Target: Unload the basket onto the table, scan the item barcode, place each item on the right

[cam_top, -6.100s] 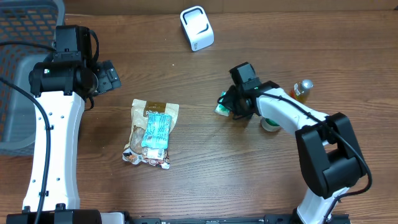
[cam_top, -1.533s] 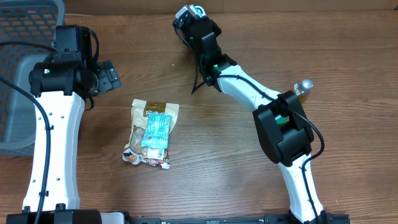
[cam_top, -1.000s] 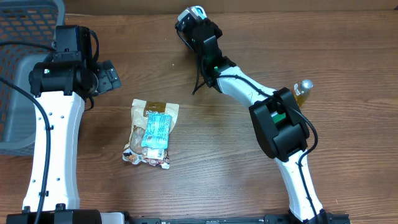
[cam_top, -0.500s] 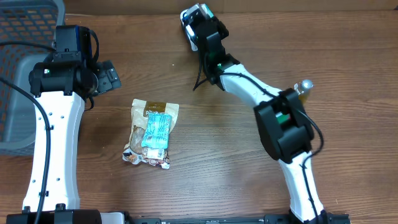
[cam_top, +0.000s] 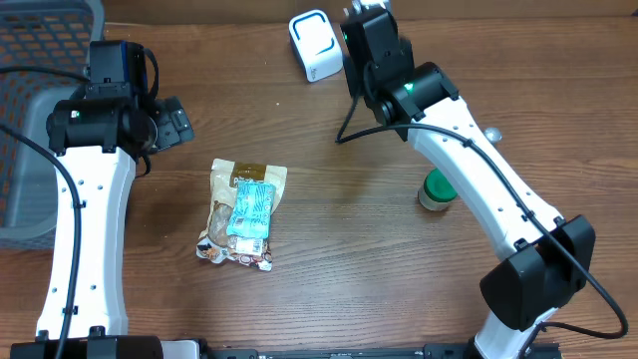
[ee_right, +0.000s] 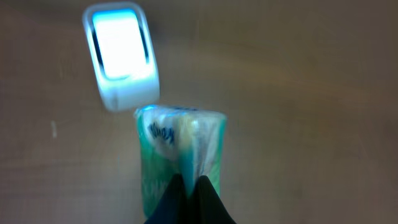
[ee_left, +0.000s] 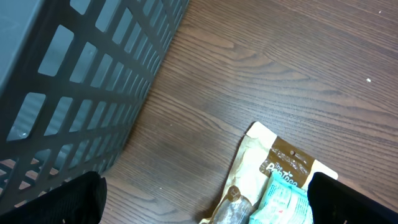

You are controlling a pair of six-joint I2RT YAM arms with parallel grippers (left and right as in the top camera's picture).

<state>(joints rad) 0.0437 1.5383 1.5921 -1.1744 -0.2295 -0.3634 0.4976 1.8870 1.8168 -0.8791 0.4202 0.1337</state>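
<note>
I need to move my right gripper back and down next and release the item on bare tabletop (cam_top: pixel 412 191) beside the green-lidded jar. The jar is below the gripper and nearer my base.
The item, a green and white packet (ee_right: pixel 180 146), hangs pinched between my right gripper's (ee_right: pixel 188 190) shut fingers. In the right wrist view it sits just below and right of the white scanner (ee_right: pixel 121 55), whose window glows. From overhead, my right gripper (cam_top: pixel 364 25) is at the table's far edge, right of the scanner (cam_top: pixel 316 45), and the packet is hidden under it. My left gripper (cam_top: pixel 171 125) hovers open at the left with nothing between its fingers (ee_left: pixel 62 199).
A brown snack pouch (cam_top: pixel 242 212) with a teal packet (cam_top: pixel 250 207) on top lies left of centre. A grey basket (cam_top: pixel 40 40) fills the far left corner. A green-lidded jar (cam_top: pixel 436 189) and a small bottle (cam_top: pixel 493 135) stand at the right.
My right gripper has swung from over the scanner to its right side, still holding the packet. The scanner and the green-lidded jar now show. The left arm has not moved.
</note>
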